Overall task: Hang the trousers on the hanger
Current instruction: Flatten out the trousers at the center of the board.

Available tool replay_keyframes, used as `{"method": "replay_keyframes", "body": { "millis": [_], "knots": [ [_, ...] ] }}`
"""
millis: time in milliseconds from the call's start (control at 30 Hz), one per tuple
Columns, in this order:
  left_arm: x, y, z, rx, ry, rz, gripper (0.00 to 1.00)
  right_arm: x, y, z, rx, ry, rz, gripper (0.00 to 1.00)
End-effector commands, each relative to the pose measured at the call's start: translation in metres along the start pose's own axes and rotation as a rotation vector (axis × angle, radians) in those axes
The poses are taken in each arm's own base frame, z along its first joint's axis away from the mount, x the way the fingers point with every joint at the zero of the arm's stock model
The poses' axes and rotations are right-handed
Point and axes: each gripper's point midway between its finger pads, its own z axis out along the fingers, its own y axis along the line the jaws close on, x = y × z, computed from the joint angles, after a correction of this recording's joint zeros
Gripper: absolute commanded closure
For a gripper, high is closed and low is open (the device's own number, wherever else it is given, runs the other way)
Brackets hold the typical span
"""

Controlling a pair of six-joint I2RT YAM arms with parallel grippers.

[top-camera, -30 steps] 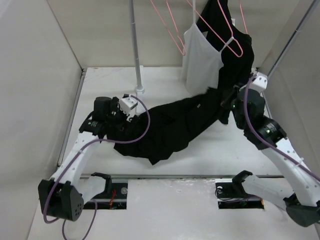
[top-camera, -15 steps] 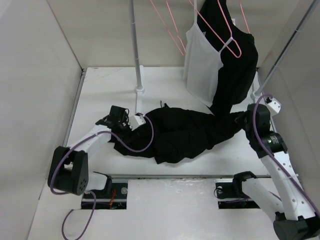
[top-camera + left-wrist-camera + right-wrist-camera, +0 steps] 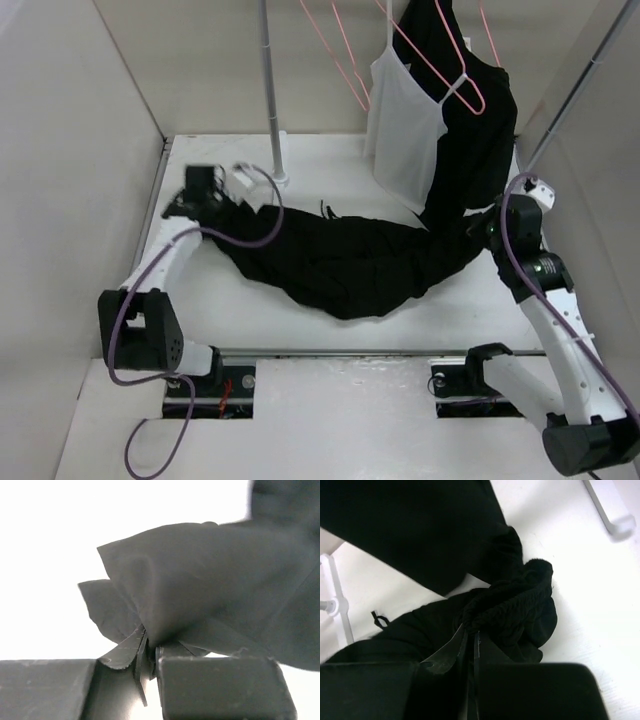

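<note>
The right gripper raises the gathered waistband (image 3: 520, 600) next, then will open in the air and let the cloth drop onto the tabletop, as the white table lies below the gripper.
The black trousers (image 3: 350, 265) lie stretched across the table between my two grippers. My left gripper (image 3: 207, 192) at the back left is shut on one end of them; the left wrist view shows a fold of the trousers' fabric (image 3: 210, 580) pinched in the left gripper (image 3: 147, 647). My right gripper (image 3: 480, 232) at the right is shut on the gathered waistband (image 3: 520, 600), with the cloth bunched at the right gripper's tips (image 3: 471, 635). An empty pink hanger (image 3: 363, 100) hangs from the rack at the top, apart from both grippers.
A white rack pole (image 3: 268, 90) stands on a foot (image 3: 277, 180) behind the trousers. A white camisole (image 3: 400, 120) and a black top (image 3: 480, 130) hang on separate pink hangers (image 3: 470, 95). A slanted pole (image 3: 570, 100) and the white walls close in the right side.
My left gripper has shut on the trousers' left end and pulled it back and to the left, stretching the garment out. The right gripper moved right earlier, still gripping.
</note>
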Motion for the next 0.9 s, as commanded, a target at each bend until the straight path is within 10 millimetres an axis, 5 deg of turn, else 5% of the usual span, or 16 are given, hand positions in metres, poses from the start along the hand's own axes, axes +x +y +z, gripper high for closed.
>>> {"method": "replay_keyframes", "body": {
  "millis": [0, 33, 133, 267, 467, 633, 667, 733, 767, 867],
  "knots": [
    [-0.067, 0.143, -0.108, -0.404, -0.248, -0.178, 1.0, -0.066, 0.042, -0.02, -0.14, -0.156, -0.008, 1.0],
    [-0.079, 0.187, -0.152, -0.516, -0.307, -0.232, 1.0, -0.086, 0.047, -0.028, -0.143, -0.197, 0.001, 1.0],
    [-0.097, 0.235, -0.221, -0.655, -0.414, -0.268, 1.0, -0.114, 0.052, -0.044, -0.154, -0.269, -0.004, 1.0],
    [-0.107, 0.239, -0.247, -0.667, -0.447, -0.233, 1.0, -0.13, 0.055, -0.056, -0.156, -0.311, -0.01, 1.0],
    [-0.085, 0.213, -0.206, -0.538, -0.343, -0.198, 1.0, -0.109, 0.047, -0.046, -0.148, -0.264, -0.039, 1.0],
    [-0.023, 0.191, -0.15, -0.44, -0.119, -0.203, 0.92, -0.061, 0.021, -0.021, -0.073, -0.141, -0.044, 1.0],
    [-0.011, 0.182, -0.14, -0.403, -0.071, -0.2, 0.81, -0.052, 0.016, -0.018, -0.054, -0.113, -0.039, 0.95],
    [0.026, 0.158, -0.113, -0.316, 0.075, -0.23, 0.35, -0.037, -0.013, -0.011, 0.066, -0.076, 0.039, 0.37],
    [0.035, 0.152, -0.109, -0.305, 0.11, -0.234, 0.0, -0.024, -0.02, -0.007, 0.09, -0.046, 0.046, 0.0],
    [0.055, 0.148, -0.102, -0.281, 0.143, -0.297, 0.0, -0.027, -0.03, -0.008, 0.132, -0.07, 0.079, 0.0]
  ]
}}
